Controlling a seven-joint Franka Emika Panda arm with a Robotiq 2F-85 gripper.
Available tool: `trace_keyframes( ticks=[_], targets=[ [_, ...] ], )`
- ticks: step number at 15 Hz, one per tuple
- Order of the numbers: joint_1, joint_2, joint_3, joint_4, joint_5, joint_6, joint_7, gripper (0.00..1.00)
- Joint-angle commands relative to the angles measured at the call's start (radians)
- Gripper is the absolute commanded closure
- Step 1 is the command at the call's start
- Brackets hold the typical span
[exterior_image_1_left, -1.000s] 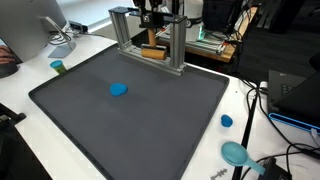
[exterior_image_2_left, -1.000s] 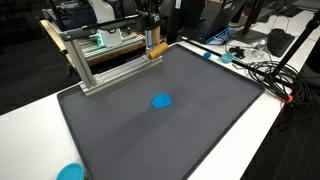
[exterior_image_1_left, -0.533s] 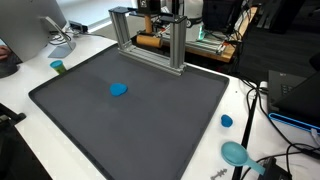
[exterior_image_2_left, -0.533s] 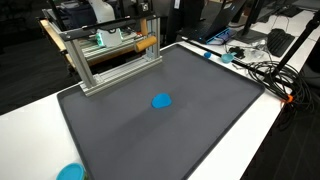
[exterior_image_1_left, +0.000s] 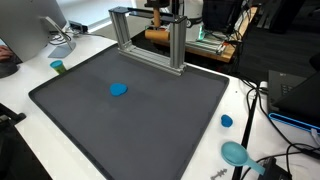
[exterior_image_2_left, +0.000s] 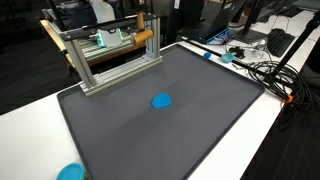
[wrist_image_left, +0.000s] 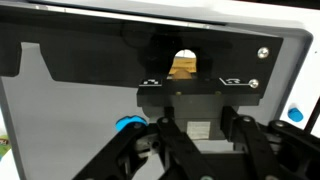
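Observation:
I should move my gripper slightly down beside that bar next and let go of the block, because the block is already hanging below the frame's top bar.
A wooden block (exterior_image_1_left: 158, 34) (exterior_image_2_left: 147, 38) hangs below the top bar of a grey metal frame (exterior_image_1_left: 178, 50) (exterior_image_2_left: 110, 68) at the far edge of the dark mat (exterior_image_1_left: 130, 125) (exterior_image_2_left: 175, 135). My gripper (exterior_image_1_left: 160, 22) (exterior_image_2_left: 144, 24) is shut on the block from above. In the wrist view only a small tan patch of the block (wrist_image_left: 183, 66) shows past the black piece beyond the fingertips. A blue disc (exterior_image_1_left: 118, 89) (exterior_image_2_left: 161, 101) (wrist_image_left: 128, 124) lies flat on the mat, well away from the gripper.
On the white table round the mat are a teal-lidded tub (exterior_image_1_left: 58, 66), a small blue cap (exterior_image_1_left: 226, 121) and a teal scoop (exterior_image_1_left: 236, 153) (exterior_image_2_left: 70, 172). Cables (exterior_image_2_left: 262, 68) and a black box (exterior_image_1_left: 296, 95) lie at one side; a monitor (exterior_image_1_left: 25, 30) stands at a corner.
The gripper has lifted the wooden block from low in front of the frame's bars up to a place still below the top bar. The blue disc has not moved.

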Motion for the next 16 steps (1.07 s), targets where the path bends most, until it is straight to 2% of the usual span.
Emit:
trace_keyframes(
  ticks=[1,4,5,6,10,14,16],
  targets=[
    [0.008,-0.076,-0.019,-0.081,0.015,0.003,0.005,0.79],
    [0.002,-0.098,-0.031,-0.127,0.020,0.007,0.010,0.79],
    [0.006,-0.100,-0.036,-0.137,0.028,0.012,0.007,0.44],
    [0.007,-0.110,-0.041,-0.147,0.034,0.027,0.006,0.28],
    [-0.019,-0.149,-0.048,-0.160,0.029,0.040,0.052,0.02],
    [-0.063,-0.221,-0.089,-0.132,0.027,0.027,0.073,0.00],
    [-0.093,-0.271,-0.132,-0.125,0.031,0.049,0.057,0.00]
  ],
)
